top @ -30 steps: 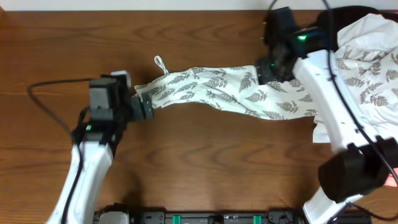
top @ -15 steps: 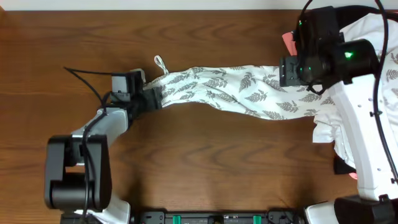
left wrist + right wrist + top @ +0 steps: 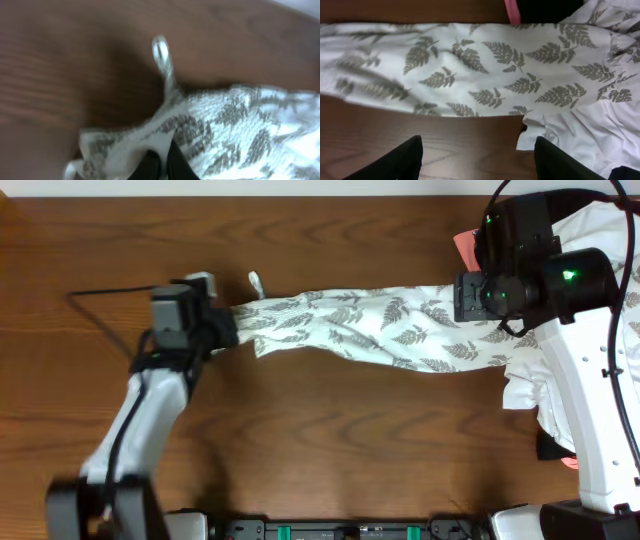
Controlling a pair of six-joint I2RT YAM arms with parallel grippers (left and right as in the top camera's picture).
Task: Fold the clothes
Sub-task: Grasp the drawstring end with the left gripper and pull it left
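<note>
Bare wood lies at the clear spot, so my left gripper will pull the garment's pinched end back toward the base over that spot and let go of it there.
The clothes [image 3: 360, 330], a thin white garment printed with grey-green fern leaves, lie stretched across the wooden table from left of centre to the pile at the right. My left gripper [image 3: 228, 330] is shut on the garment's left end, just below its small white loop [image 3: 254, 280]. In the left wrist view the dark fingertips [image 3: 150, 165] pinch a fold of the printed fabric [image 3: 235, 125]. My right gripper [image 3: 462, 298] hovers over the garment's right part, open and holding nothing. Seen from the right wrist, its fingers [image 3: 395, 160] stand wide apart over bare wood below the fern fabric [image 3: 485, 65].
A pile lies at the far right: a plain white garment [image 3: 525, 390], a coral-pink one [image 3: 463, 245] and a black one [image 3: 570, 200]. The white one's edge [image 3: 570, 135] lies near my right finger. A black cable [image 3: 100, 295] loops beside the left arm.
My left gripper has shut on the garment's left end and lifted it slightly. The right gripper rose higher above the garment's right part.
</note>
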